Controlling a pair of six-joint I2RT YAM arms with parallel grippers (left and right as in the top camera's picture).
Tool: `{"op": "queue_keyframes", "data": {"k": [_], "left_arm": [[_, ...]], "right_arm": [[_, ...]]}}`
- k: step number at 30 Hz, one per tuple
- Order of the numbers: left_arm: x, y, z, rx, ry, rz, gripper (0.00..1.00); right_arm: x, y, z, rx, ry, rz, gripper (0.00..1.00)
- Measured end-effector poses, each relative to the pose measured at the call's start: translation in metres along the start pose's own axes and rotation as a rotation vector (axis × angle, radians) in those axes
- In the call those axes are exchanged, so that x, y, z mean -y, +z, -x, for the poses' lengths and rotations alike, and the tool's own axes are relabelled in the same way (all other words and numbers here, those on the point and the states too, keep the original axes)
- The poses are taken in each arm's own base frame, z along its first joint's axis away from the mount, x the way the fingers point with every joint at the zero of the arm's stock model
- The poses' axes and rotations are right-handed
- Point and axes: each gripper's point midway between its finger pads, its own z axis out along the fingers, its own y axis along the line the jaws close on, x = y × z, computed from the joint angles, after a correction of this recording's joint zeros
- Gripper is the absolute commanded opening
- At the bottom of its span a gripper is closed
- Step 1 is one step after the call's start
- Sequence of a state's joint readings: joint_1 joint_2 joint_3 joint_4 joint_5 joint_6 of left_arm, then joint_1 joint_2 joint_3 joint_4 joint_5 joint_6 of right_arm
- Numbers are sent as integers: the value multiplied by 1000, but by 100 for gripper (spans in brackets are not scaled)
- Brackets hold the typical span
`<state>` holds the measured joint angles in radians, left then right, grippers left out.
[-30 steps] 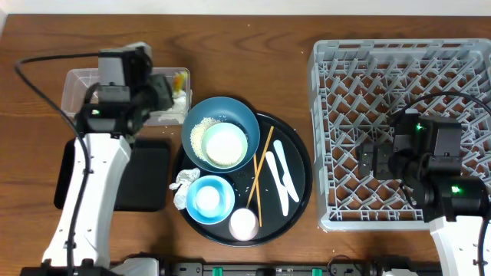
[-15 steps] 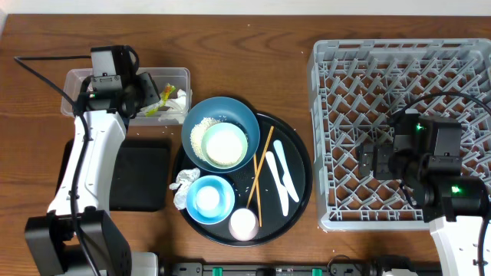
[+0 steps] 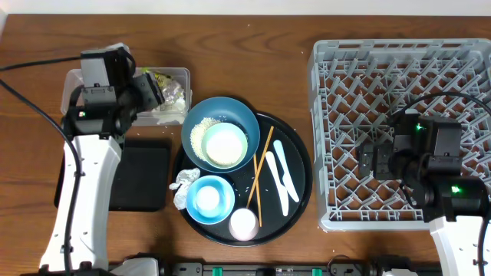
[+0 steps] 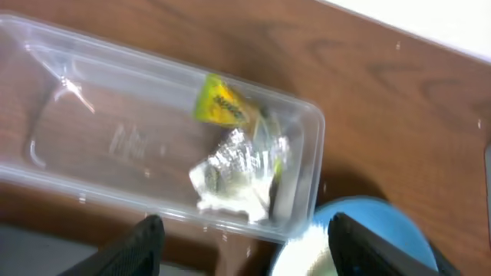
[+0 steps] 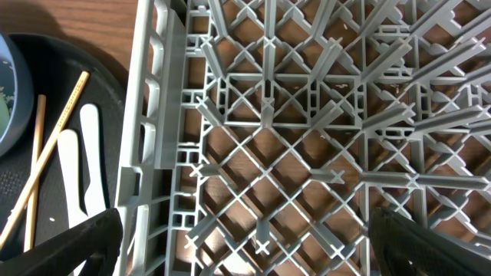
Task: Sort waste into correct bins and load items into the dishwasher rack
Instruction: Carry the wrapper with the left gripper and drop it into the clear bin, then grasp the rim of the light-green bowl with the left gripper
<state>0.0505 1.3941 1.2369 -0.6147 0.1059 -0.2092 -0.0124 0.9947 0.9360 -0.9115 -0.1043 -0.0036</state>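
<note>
The pale-green bowl's rim by the chopsticks is clear of the heaped rice. My left gripper will next swing from the tub over the blue dish, then go down onto the bowl's rim there.
The yellow-green snack wrapper lies loose inside the clear tub, beside a crumpled silvery-white piece. My left gripper hangs open above the tub's near wall, holding nothing. From overhead it sits at the tub's right end. The blue dish holds rice and a pale-green bowl. A white tissue lies by the light-blue bowl. My right gripper stays open over the grey rack, empty.
A round black tray carries the dishes, chopsticks, white flat utensils and a pinkish cup. The shallow black rectangular tray lies under my left arm. The rack fills the right side.
My left jaws have opened and let the wrapper go into the clear tub. The left wrist has shifted a little over the tub. The right arm has not moved.
</note>
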Motion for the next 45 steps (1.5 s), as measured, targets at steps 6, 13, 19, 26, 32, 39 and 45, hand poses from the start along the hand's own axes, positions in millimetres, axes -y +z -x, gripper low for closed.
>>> {"op": "queue_keyframes", "data": {"k": [6, 13, 19, 26, 32, 39, 45], "left_arm": [[40, 5, -46, -171, 66, -96, 65], [118, 11, -103, -307, 236, -232, 65], [152, 35, -164, -459, 372, -231, 62], [151, 61, -197, -554, 412, -180, 56], [148, 77, -208, -584, 409, -153, 52], [156, 82, -215, -585, 417, -161, 50], [160, 80, -219, -585, 430, -166, 45]], "right_arm": [[0, 0, 0, 0, 0, 0, 99], [0, 0, 0, -1, 0, 0, 99], [0, 0, -2, -8, 1, 0, 99], [0, 0, -2, -8, 1, 0, 99], [0, 0, -2, -8, 1, 0, 99], [0, 0, -2, -8, 1, 0, 99], [0, 0, -3, -12, 1, 0, 99]]}}
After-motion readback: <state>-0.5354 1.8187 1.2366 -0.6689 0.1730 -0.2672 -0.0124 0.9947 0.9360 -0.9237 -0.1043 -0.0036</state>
